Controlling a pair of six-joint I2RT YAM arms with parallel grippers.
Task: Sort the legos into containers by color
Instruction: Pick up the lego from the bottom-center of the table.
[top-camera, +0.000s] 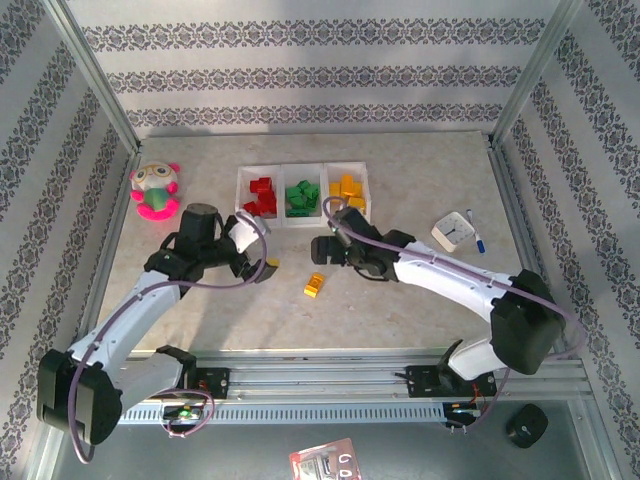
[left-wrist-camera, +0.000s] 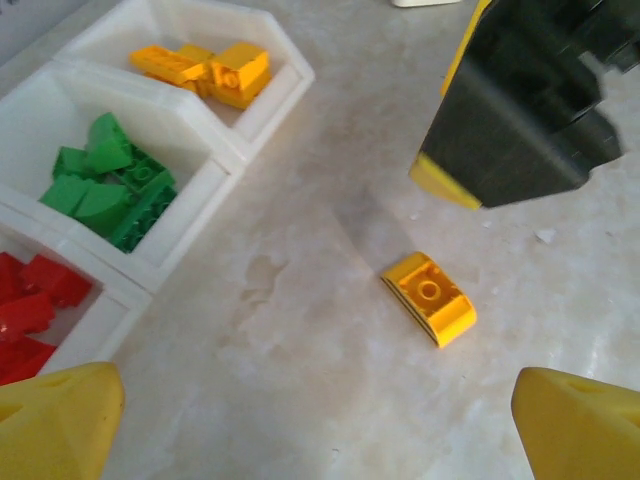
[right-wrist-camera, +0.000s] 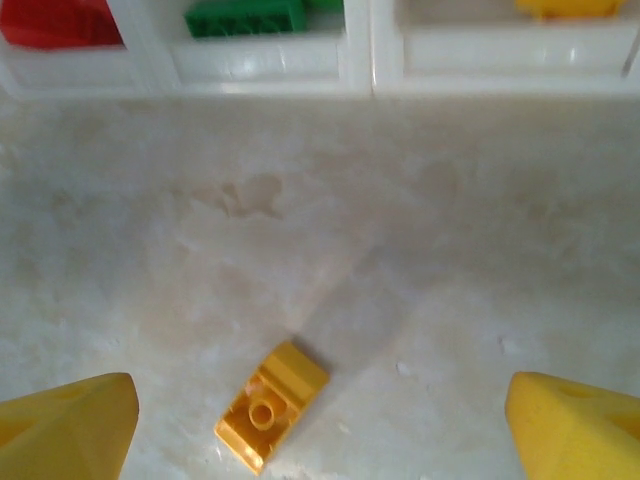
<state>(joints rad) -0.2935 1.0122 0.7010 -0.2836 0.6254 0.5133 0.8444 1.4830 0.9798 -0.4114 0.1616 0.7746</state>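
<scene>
The right gripper moves back and down next, turning its fingers to straddle the long sides of the yellow brick (right-wrist-camera: 271, 406). The brick lies slanted below the gripper and nearer my base.
One yellow-orange lego (top-camera: 315, 284) lies upside down on the bare table in front of the containers. The containers are a white three-compartment tray (top-camera: 281, 190) holding red legos (top-camera: 262, 197) on the left, green legos (top-camera: 301, 196) in the middle and yellow legos (top-camera: 347, 190) on the right. My left gripper (top-camera: 256, 263) hovers open to the left of the loose brick, which shows up and to the right of it (left-wrist-camera: 430, 298). My right gripper (top-camera: 326, 246) hangs open just behind the brick (right-wrist-camera: 270, 405). Nothing sits between either pair of fingers.
A pink-and-green plush toy (top-camera: 155, 190) sits at the back left. At the right lie a small white clock (top-camera: 452, 232) and a blue pen (top-camera: 476, 238). The right gripper's black body (left-wrist-camera: 520, 110) hangs close to my left gripper.
</scene>
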